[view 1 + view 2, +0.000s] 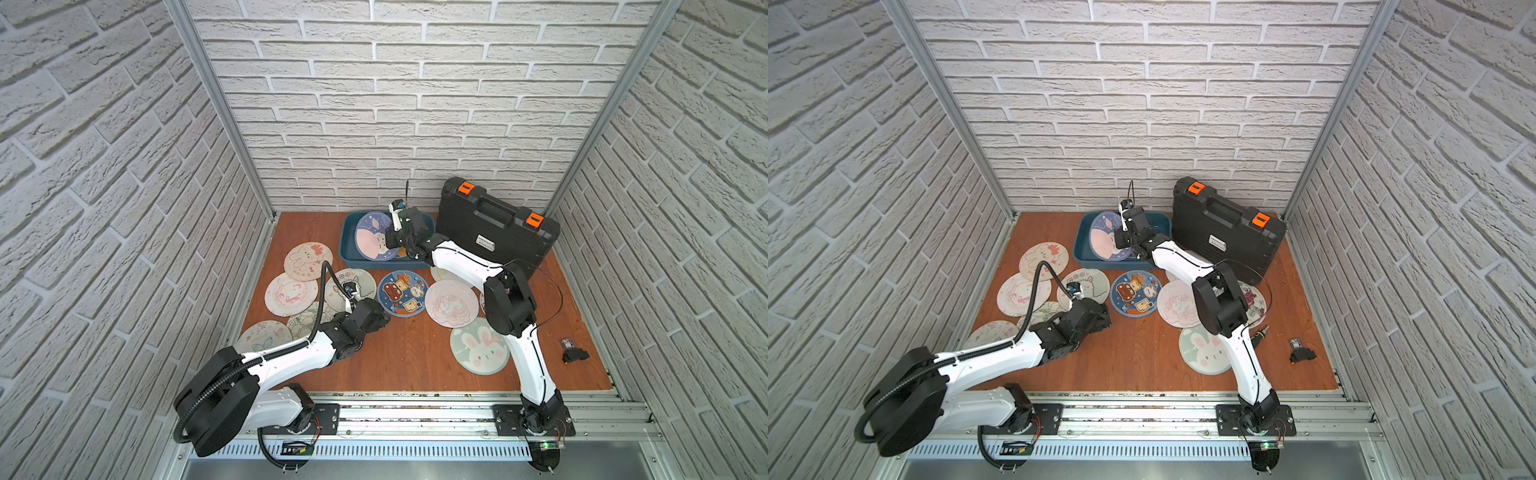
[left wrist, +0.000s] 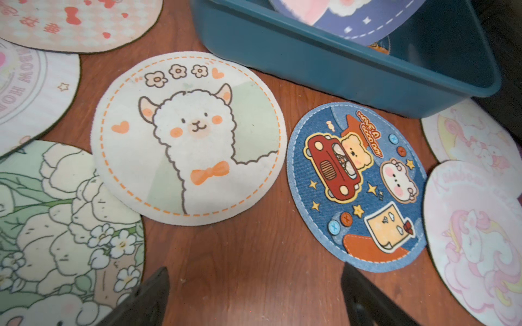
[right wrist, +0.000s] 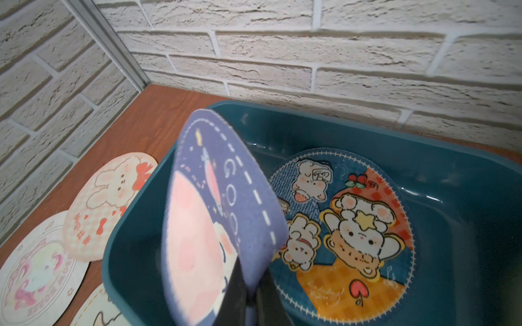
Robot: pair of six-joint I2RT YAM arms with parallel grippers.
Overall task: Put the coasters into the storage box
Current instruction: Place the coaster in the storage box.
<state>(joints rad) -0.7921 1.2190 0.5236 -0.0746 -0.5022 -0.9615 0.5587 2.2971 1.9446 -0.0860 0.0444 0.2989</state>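
I will lower my right gripper, tipping it downward over the blue bear coaster, and release the edge of the purple coaster (image 1: 372, 237), since it still hangs tilted inside the box.
The teal storage box (image 1: 347, 251) (image 1: 1080, 249) (image 3: 466, 225) stands at the back of the table. My right gripper (image 1: 395, 240) (image 1: 1126, 241) (image 3: 251, 299) is shut on the edge of a purple coaster (image 1: 372, 237) (image 3: 197, 225), which hangs bent and tilted inside the box. A blue bear coaster (image 3: 353, 225) lies flat on the box floor. My left gripper (image 1: 384, 321) (image 2: 254, 271) is open low over bare wood, between a flower coaster (image 2: 56, 220) and a denim-blue car coaster (image 2: 356, 186) (image 1: 402, 293). An alpaca coaster (image 2: 186, 138) lies just ahead of it.
Several more coasters lie around: a bow rabbit (image 1: 307, 259), a unicorn (image 1: 451, 301), a grey-green rabbit (image 1: 478, 347). A black case with orange latches (image 1: 494, 228) leans at the back right. A small black part (image 1: 574, 354) sits near the right edge.
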